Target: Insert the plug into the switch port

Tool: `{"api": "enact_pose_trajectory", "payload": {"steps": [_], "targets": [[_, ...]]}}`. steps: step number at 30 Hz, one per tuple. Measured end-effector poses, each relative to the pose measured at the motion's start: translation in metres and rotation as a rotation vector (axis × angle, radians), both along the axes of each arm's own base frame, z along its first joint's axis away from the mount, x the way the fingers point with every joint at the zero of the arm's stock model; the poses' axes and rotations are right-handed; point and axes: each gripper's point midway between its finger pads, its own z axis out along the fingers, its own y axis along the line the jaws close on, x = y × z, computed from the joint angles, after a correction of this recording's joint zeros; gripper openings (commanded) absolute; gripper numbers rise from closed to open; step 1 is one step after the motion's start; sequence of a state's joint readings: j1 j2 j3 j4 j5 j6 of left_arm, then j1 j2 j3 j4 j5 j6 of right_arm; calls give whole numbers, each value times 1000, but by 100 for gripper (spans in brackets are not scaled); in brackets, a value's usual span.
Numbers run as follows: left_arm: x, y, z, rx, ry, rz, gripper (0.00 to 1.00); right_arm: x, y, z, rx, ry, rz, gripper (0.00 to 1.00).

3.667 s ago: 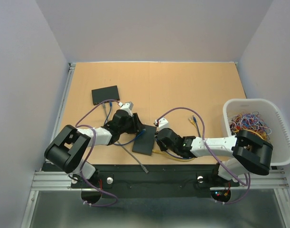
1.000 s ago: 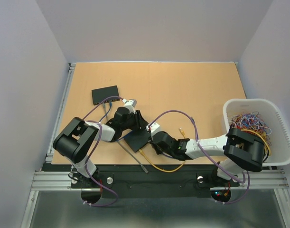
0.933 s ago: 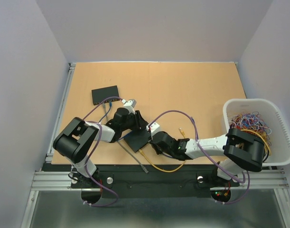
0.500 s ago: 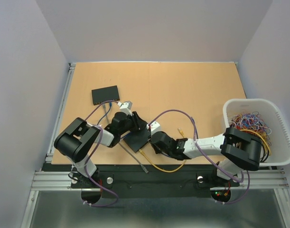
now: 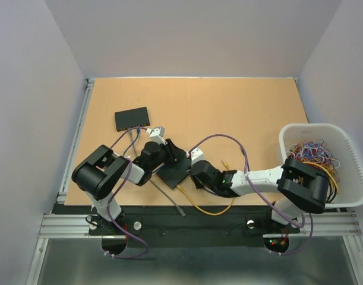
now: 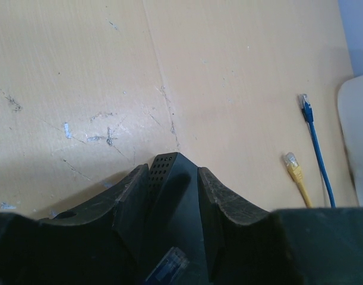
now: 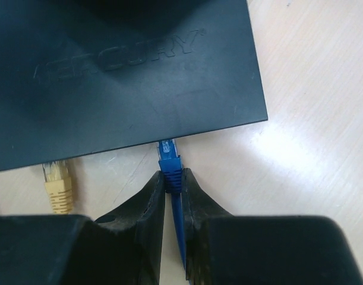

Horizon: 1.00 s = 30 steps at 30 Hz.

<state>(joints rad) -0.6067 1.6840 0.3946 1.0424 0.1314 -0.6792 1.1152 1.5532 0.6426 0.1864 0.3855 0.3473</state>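
Note:
The switch's near edge (image 5: 186, 174) (image 7: 166, 141) is just beyond the fingers of my right gripper. My right gripper will next move outward, keep the blue plug aimed into that edge and let go of the plug.
My left gripper (image 5: 171, 154) is shut on a corner of the flat black switch (image 5: 176, 173), which lies at the table's front middle. In the left wrist view the fingers (image 6: 133, 190) clamp the switch's perforated corner (image 6: 169, 178). My right gripper (image 7: 171, 178) is shut on the blue plug (image 7: 169, 159). The plug's clear tip meets the switch's near edge (image 7: 169, 127) and looks partly in a port. How deep it sits is hidden. In the top view my right gripper (image 5: 193, 169) sits against the switch's right side.
A yellow plug (image 7: 57, 178) sits at the same switch edge, its yellow cable (image 5: 202, 208) looping toward the front. A second black switch (image 5: 132, 119) lies back left. A grey cable (image 5: 169, 199) runs forward. A white basket (image 5: 347, 148) of cables stands right. Loose yellow (image 6: 293, 166) and blue (image 6: 306, 107) plugs lie beyond.
My right gripper has carried the blue plug left to the switch's edge. My left gripper has turned and shifted the switch slightly back and left. Both stay shut.

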Motion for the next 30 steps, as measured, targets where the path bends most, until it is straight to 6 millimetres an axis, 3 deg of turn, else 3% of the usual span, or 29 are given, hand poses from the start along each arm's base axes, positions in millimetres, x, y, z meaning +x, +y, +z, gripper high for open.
{"api": "enact_pose_trajectory", "payload": {"steps": [6, 13, 22, 30], "targets": [[7, 4, 0, 5, -20, 40, 47, 18, -6, -1, 10, 45, -29, 0], [16, -1, 1, 6, -28, 41, 50, 22, -8, -2, 22, 44, -46, 0], [27, -39, 4, 25, 35, -101, 58, 28, -38, 0, 54, -9, -146, 0], [37, -57, 6, 58, 82, -164, 62, 40, -61, 1, 22, -39, -257, 0]]}}
